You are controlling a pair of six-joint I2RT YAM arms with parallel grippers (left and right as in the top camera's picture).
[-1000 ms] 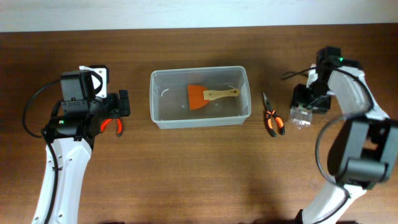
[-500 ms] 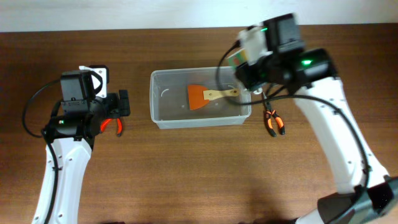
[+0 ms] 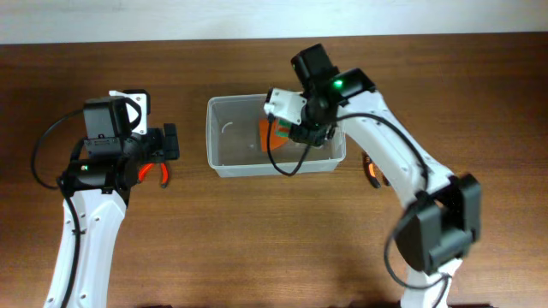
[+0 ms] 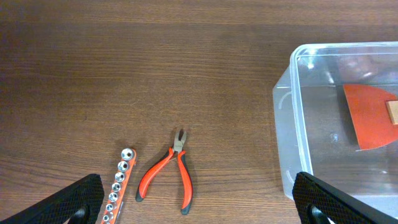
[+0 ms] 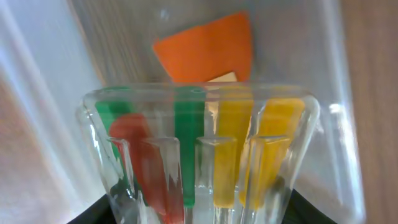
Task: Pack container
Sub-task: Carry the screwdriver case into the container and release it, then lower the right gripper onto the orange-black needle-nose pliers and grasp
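Note:
The clear case still hangs above the scraper (image 3: 266, 129), so my right gripper will lower it farther into the tub, beside the wooden handle.
The container (image 3: 224, 103) is a clear plastic tub in the table's middle, with an orange scraper (image 3: 266, 129) with a wooden handle inside. My right gripper (image 3: 296, 128) is shut on a clear case of red, green and yellow tools (image 5: 199, 149) and holds it over the tub's right half, above the scraper (image 5: 208, 53). My left gripper (image 3: 163, 152) is open and empty, left of the tub, above red-handled pliers (image 4: 169, 177) and an orange socket rail (image 4: 118, 186). The tub's left wall (image 4: 286, 124) shows in the left wrist view.
Orange-handled pliers (image 3: 373, 171) lie on the table just right of the tub, partly under my right arm. The tub wall (image 5: 348, 93) surrounds the held case.
My right arm swung from the far right of the table leftward to over the tub, carrying the clear case. The left arm has not moved.

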